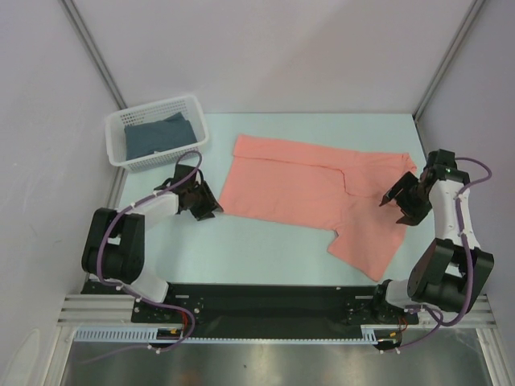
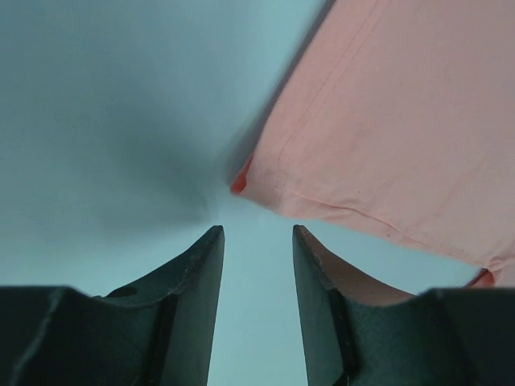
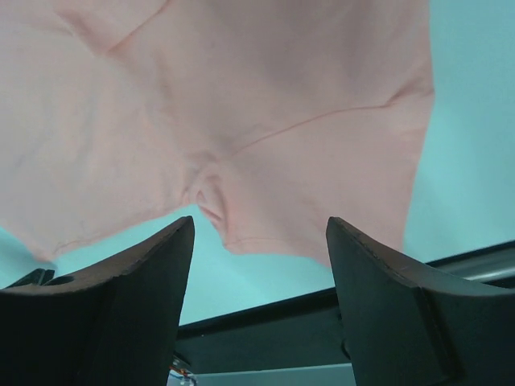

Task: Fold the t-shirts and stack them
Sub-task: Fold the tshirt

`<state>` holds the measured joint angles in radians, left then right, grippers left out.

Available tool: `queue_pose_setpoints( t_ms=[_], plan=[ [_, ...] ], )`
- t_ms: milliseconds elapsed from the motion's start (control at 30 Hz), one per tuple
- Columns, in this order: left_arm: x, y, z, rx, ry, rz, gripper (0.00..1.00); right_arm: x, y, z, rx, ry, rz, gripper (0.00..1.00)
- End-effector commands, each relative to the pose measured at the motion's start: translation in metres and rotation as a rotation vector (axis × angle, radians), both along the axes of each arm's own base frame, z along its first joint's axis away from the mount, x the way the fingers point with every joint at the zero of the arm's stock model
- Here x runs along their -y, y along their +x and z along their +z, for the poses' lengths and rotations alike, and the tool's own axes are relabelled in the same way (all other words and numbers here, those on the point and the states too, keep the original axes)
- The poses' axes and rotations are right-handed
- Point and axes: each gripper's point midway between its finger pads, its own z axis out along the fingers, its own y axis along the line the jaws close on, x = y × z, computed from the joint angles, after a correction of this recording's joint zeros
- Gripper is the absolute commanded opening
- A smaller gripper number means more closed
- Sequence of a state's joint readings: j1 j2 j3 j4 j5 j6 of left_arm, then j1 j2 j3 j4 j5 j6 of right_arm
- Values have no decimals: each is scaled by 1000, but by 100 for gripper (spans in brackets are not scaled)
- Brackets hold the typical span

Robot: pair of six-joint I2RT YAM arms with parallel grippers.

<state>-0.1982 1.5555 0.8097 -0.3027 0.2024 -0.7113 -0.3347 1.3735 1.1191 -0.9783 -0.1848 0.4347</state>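
Observation:
My left gripper needs to move down gently over the shirt's near hem corner (image 1: 223,211) (image 2: 252,187), where bare table leaves room. That corner is below the gripper, just past its open fingers.
A salmon-pink t-shirt (image 1: 298,185) lies spread across the middle of the table, one sleeve (image 1: 366,241) reaching toward the near right. Its upper part looks folded over. My left gripper (image 1: 214,210) stands open just off the shirt's near left corner (image 2: 265,181), its fingers (image 2: 201,265) empty over bare table. My right gripper (image 1: 392,209) hovers open at the shirt's right edge. In the right wrist view (image 3: 261,221) the pink cloth (image 3: 241,104) lies beyond the tips, with nothing between them. A dark slate-blue t-shirt (image 1: 157,137) sits crumpled in the basket.
A white lattice basket (image 1: 153,111) stands at the far left corner of the pale teal table (image 1: 265,249). Grey walls and metal frame posts close in the back and sides. A black mounting rail (image 1: 265,301) runs along the near edge between the arm bases.

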Motion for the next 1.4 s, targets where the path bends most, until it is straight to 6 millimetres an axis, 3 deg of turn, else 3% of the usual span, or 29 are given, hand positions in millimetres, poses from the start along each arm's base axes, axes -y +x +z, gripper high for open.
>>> queue_pose_setpoints(
  t_ms=[0,133,267,400,533,667,833,967,1133,1233,1367],
  plan=[
    [-6,21,2,49,-2,66,45,4,-21,13,-23,-44,-1,73],
    [-9,18,-5,18,3,86,45,5,-36,6,-73,-23,-27,73],
    [-6,17,-11,0,-18,106,46,21,-33,15,-81,-77,-24,73],
    [-8,26,-10,-5,1,109,46,19,-39,15,-121,-57,-25,73],
    [-10,28,-13,-17,11,117,45,24,-55,8,-179,-87,-54,73],
    [-12,24,-12,-26,17,115,35,44,-79,2,-285,-146,-163,70],
    [-11,24,-17,-49,24,102,15,31,-103,-27,-378,-95,-187,62],
    [-12,26,-15,-37,28,92,1,26,-100,-45,-375,-59,-194,54],
    [-12,25,-10,-16,36,75,0,7,-106,-72,-420,27,-208,48],
    [-12,25,-10,-16,31,70,0,5,-104,-85,-387,33,-234,37],
    [-8,20,-13,-23,7,66,0,10,-100,-94,-390,-2,-264,36]
  ],
)
